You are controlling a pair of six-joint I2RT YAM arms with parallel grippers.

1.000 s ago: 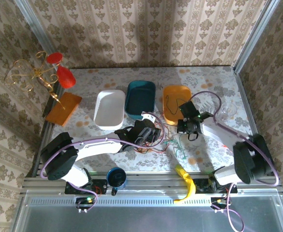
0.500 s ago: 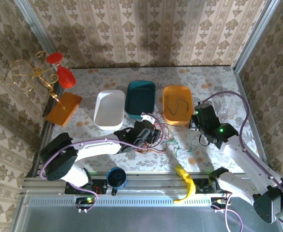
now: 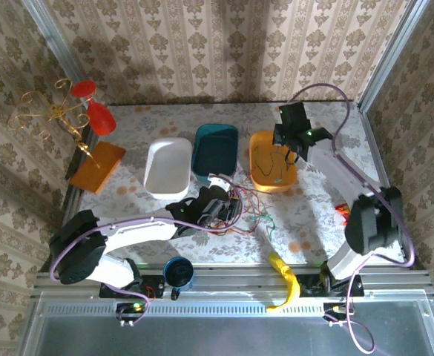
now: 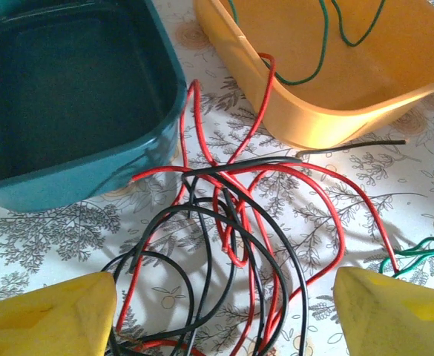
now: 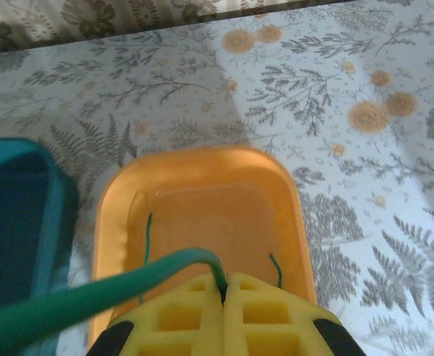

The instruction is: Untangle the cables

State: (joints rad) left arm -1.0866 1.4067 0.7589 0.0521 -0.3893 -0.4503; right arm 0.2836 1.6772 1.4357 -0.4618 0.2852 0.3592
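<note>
The right gripper goes down toward the bottom of the orange tub below it next. It then releases the green cable (image 5: 113,289) where pieces of green cable already lie.
A tangle of red and black cables (image 4: 231,222) lies on the table in front of the teal tub (image 4: 68,111) and the orange tub (image 4: 335,96). My left gripper (image 4: 224,326) hangs open over this tangle, one yellow finger (image 4: 46,319) on each side, holding nothing. From above, that gripper (image 3: 228,211) sits at the tangle (image 3: 246,204). My right gripper (image 5: 222,285) is shut on a green cable (image 5: 113,289) above the orange tub (image 5: 202,200). Green strands (image 3: 274,172) hang into that tub under the right gripper (image 3: 289,148). More green cable (image 4: 417,252) lies on the table to the right.
A white tub (image 3: 166,167) stands left of the teal tub (image 3: 215,152). An orange block (image 3: 98,167) and a gold stand with red glasses (image 3: 90,111) sit at the far left. A blue cup (image 3: 178,272) and a yellow object (image 3: 285,278) are at the near edge.
My right arm has swung from near the orange tub's front right corner up and back to above the tub, carrying the green cable with it. The left gripper has hardly moved.
</note>
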